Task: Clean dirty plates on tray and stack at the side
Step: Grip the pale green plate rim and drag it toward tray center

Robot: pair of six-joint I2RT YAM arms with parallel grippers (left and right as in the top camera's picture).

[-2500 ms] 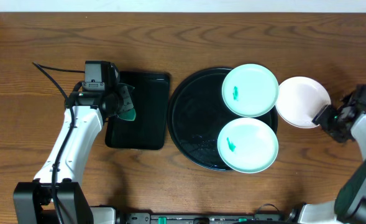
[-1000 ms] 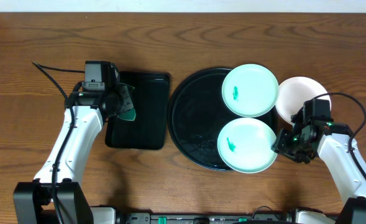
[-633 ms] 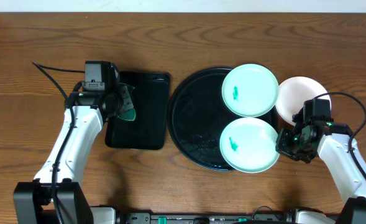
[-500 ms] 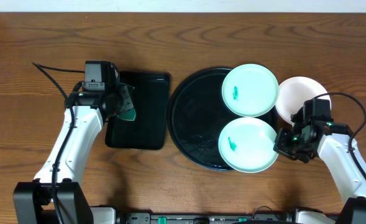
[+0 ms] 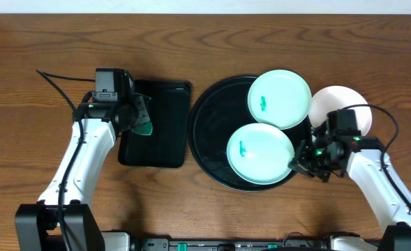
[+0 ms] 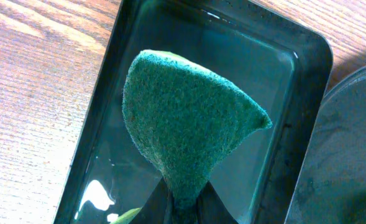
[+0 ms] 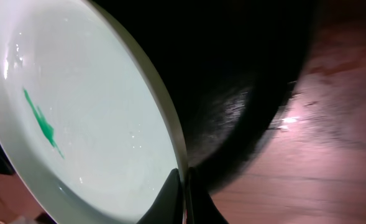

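Note:
The bare bottom of the tray lies to the left in the overhead view, clear of the far plate. My right gripper will move left to it next, lower and release the near plate there.
The round black tray [image 5: 208, 132] holds two mint-green plates, each with a teal smear. The far plate [image 5: 280, 99] lies at the tray's back right. The near plate [image 5: 259, 155] [image 7: 77, 118] has its right rim pinched between the jaws of my right gripper [image 5: 297, 162] [image 7: 184, 182], which is shut on it. The white plate [image 5: 346, 100] rests on the table to the right of the tray. My left gripper [image 5: 139, 120] [image 6: 181, 194] is shut on a green sponge [image 6: 189, 124], held over the rectangular tray.
A rectangular black tray [image 5: 160, 150] [image 6: 294, 93] with a wet, glossy floor sits left of the round tray. A black cable [image 5: 55, 85] trails behind the left arm. Bare wood table [image 5: 38, 153] surrounds everything.
My right gripper has shut on the near mint plate's rim. It has then moved left with the plate, toward the tray's middle. The left arm and sponge have not moved.

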